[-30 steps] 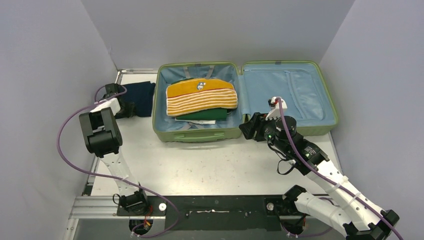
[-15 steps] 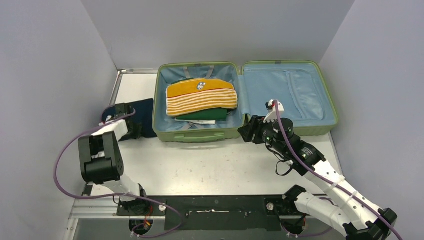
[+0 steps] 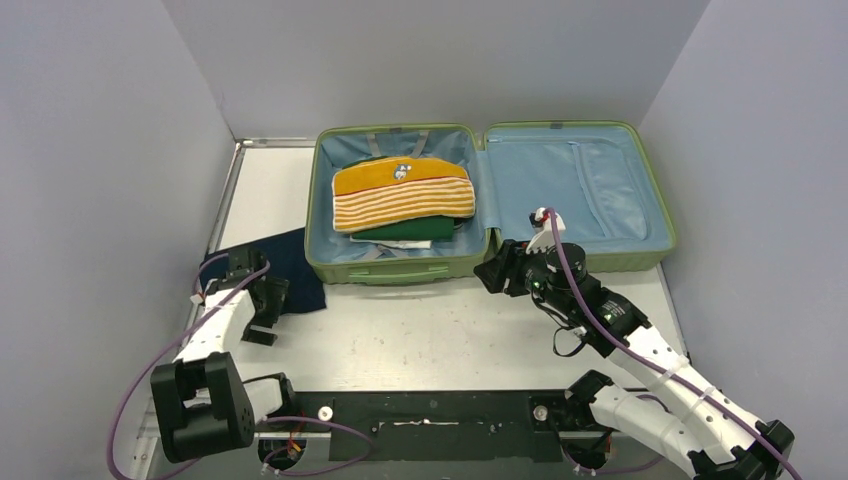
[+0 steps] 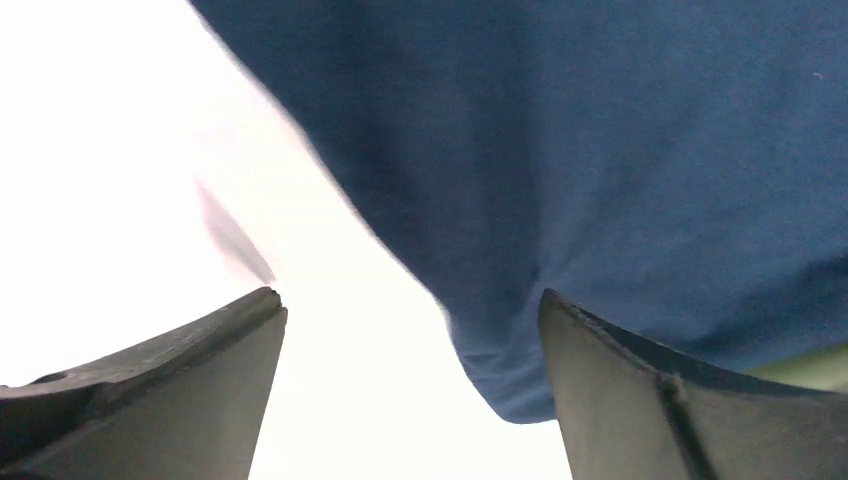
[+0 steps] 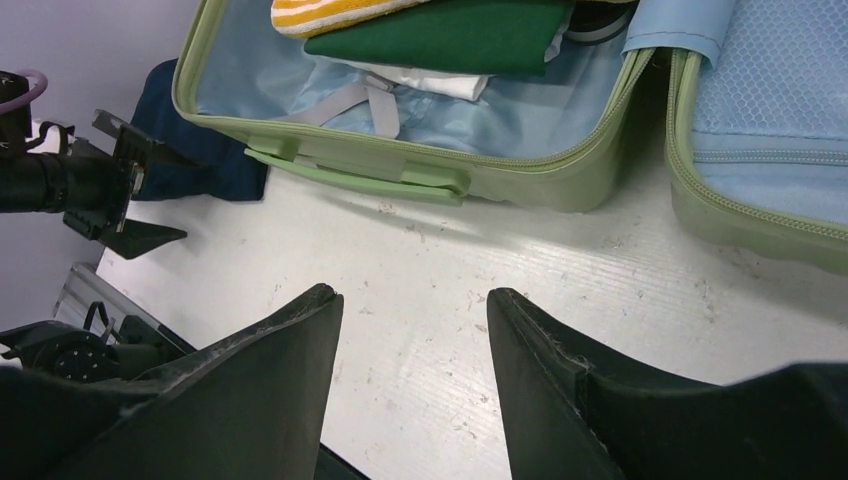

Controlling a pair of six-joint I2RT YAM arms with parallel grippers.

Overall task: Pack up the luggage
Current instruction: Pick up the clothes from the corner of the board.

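My left gripper shifts outward next until the navy cloth fills the gap between its fingers, since only a narrow strip along the cloth's near edge (image 3: 288,309) (image 4: 465,318) lies between them now.
The luggage (image 3: 400,270) lies open at the back of the table, light-green shell and blue lining. Its left half holds an orange-and-yellow striped garment (image 3: 403,195) on top of a green one (image 3: 405,230). The lid half (image 3: 575,180) on the right holds nothing. A navy cloth (image 3: 297,268) lies flat on the table by the luggage's front-left corner. My left gripper (image 3: 270,312) is open at the cloth's near edge. In the left wrist view a corner of the navy cloth (image 4: 600,150) reaches beside the right finger, ungripped. My right gripper (image 3: 492,272) hovers open and empty before the luggage's front wall (image 5: 520,180).
Grey walls close in the table on the left, back and right. The luggage's front handle (image 5: 360,172) sticks out toward the arms. A black rail (image 3: 420,410) with both arm bases runs along the near edge.
My left gripper dragged the navy cloth from the back left toward the front, then opened and let it go. My right gripper drifted slightly nearer and left.
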